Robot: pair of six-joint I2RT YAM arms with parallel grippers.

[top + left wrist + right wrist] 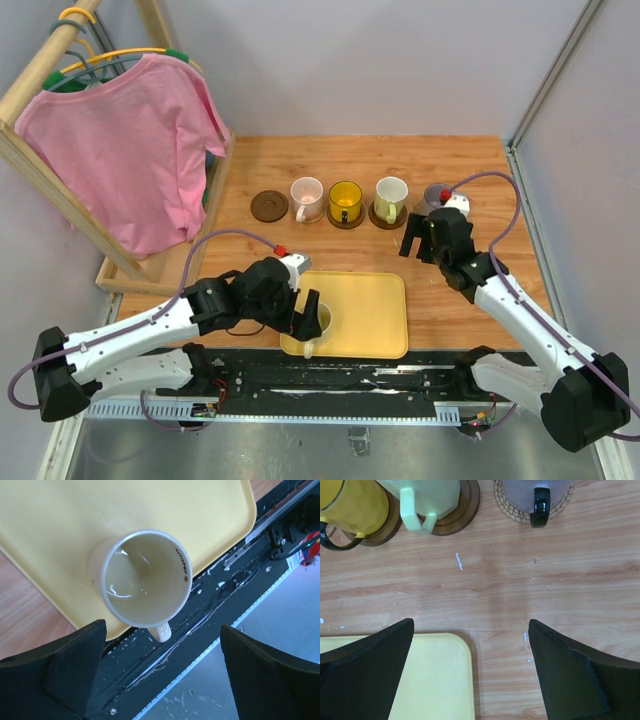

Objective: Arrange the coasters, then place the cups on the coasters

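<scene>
I need to lower my left gripper next with its fingers open around the cream cup's handle, because the handle is at the tray's edge, below my left gripper and between its fingers.
A cream cup stands upright at the near left corner of the yellow tray, its handle over the tray's edge. My left gripper hovers open just above it, one finger on each side, not touching. On the far side a bare dark coaster begins a row with the pink cup, amber cup and white-green cup. The purple cup sits on a woven coaster. My right gripper is open and empty, just in front of that cup.
A pink shirt hangs on a wooden rack at the far left, its base along the table's left side. A black rail runs along the near edge. Grey walls close in the back and right.
</scene>
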